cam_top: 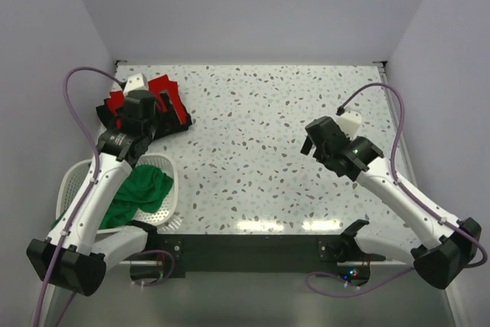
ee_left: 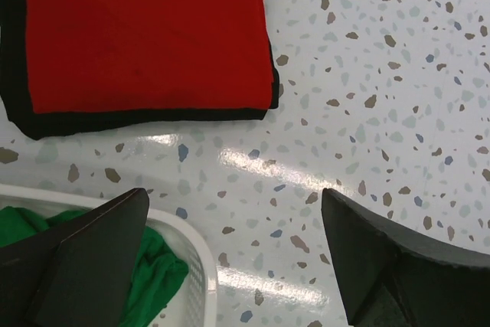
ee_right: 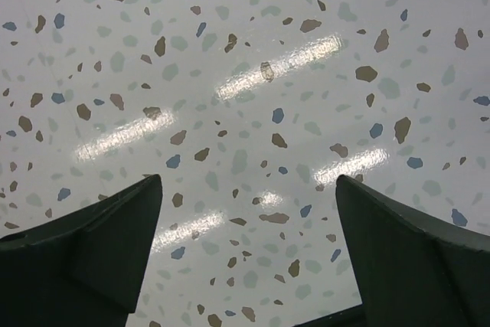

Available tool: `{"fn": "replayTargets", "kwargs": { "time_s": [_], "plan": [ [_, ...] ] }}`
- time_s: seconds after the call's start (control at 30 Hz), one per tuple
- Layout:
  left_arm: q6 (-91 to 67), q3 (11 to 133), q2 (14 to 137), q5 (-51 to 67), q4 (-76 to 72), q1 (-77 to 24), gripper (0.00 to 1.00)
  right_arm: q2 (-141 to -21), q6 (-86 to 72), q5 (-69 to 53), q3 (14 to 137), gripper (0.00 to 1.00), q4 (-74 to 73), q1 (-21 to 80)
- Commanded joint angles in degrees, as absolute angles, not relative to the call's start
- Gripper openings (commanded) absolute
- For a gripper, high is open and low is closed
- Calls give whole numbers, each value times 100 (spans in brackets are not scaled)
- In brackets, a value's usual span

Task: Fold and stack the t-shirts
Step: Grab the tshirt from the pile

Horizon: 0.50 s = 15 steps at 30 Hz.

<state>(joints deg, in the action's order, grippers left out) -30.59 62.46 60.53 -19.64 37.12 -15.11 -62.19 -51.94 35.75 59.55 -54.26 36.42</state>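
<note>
My left gripper will next turn, come back over the basket's rim and go down onto a cloth fold [cam_top: 146, 189] [ee_left: 155, 276], because the green t-shirt is crumpled inside the basket.
A folded red t-shirt [ee_left: 145, 32] lies on top of a folded black t-shirt [ee_left: 153, 119], whose edge shows around it, at the table's far left [cam_top: 164, 91]. A bright green t-shirt [cam_top: 142, 193] lies crumpled inside the white basket [cam_top: 173, 181], and its cloth [ee_left: 153, 281] shows behind the rim [ee_left: 195, 254] in the left wrist view. My left gripper [ee_left: 233, 220] hangs open over bare table between the stack and the basket, holding nothing [cam_top: 145, 124]. My right gripper [ee_right: 249, 204] is open and empty above the speckled table at mid right [cam_top: 312, 142].
The speckled table [cam_top: 253, 151] is walled in on three sides. The basket sits at the near left beside the left arm's base. Purple cables loop from both arms.
</note>
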Motion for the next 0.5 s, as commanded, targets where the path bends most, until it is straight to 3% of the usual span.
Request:
{"fn": "replayTargets", "kwargs": {
  "time_s": [0.0,0.3,0.47],
  "plan": [
    [-3243,6477,6126,-2478,3875,-1485,100,-6328,-5089,4043,6170,99,-5449,3577],
    [-4233,6171,6029,-3480,4824,-1381,100,-6767,-4852,3289,6109,99,-4861,2893],
    [-5009,5267,6117,-2473,4914,-346,100,-6864,-4790,2559,5942,99,-4466,2233]
  ]
}}
